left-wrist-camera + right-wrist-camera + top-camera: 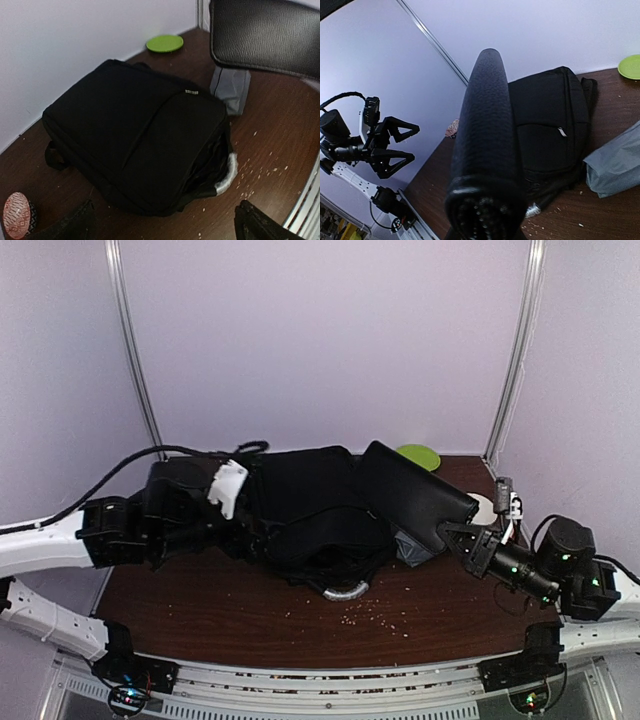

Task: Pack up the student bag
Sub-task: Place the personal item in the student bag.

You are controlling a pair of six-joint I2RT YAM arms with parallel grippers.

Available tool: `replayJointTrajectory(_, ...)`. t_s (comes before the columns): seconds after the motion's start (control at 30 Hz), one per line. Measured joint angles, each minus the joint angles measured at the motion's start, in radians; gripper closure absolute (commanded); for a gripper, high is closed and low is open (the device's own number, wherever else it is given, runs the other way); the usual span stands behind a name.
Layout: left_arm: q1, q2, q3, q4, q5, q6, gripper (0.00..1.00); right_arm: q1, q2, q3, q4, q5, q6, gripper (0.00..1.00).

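Observation:
Next, the left gripper moves toward the right in the top view and down onto the flap's near edge [330,544] [199,161], since the bag's upper flap sags over its opening.
The student bag [310,510] lies flat in the middle of the table, a big black backpack [135,130] whose mouth faces the near edge [550,115]. My left gripper [167,226] hovers open just before the bag's near left corner, with nothing between its fingers [75,225]. My right gripper [452,536] is shut on a flat black notebook [410,495], held tilted in the air over the bag's right side. In the right wrist view the notebook's spine [487,140] fills the middle and hides the fingers.
A light-blue pencil case [412,545] lies under the raised notebook, beside the bag [231,90]. A green plate [418,455] sits at the back wall. A white padded rim [227,175] shows at the bag's mouth. Crumbs [370,612] dot the front. A red patterned thing [17,215] stands far left.

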Motion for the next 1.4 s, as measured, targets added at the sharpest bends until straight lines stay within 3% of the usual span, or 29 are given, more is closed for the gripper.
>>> replayJointTrajectory(0.23,-0.09,0.467,0.25,-0.164,-0.097,0.183,0.05,0.0,-0.082,-0.026,-0.176,0.067,0.035,1.0)
replayJointTrajectory(0.63,-0.072,0.808,0.472,-0.241,-0.233,0.283,0.06,0.0,-0.117,-0.027,-0.245,0.069,0.054,1.0)
replayJointTrajectory(0.73,-0.052,0.871,0.509,-0.254,-0.26,0.278,0.24,0.0,-0.122,-0.027,-0.252,0.065,0.06,1.0)
replayJointTrajectory(0.97,0.028,0.901,0.564,-0.282,-0.274,0.237,0.97,0.0,-0.141,-0.027,-0.276,0.056,0.063,1.0)
replayJointTrajectory(1.4,0.08,0.833,0.737,-0.334,-0.216,0.173,1.0,0.0,-0.223,-0.051,-0.306,-0.084,0.088,1.0)
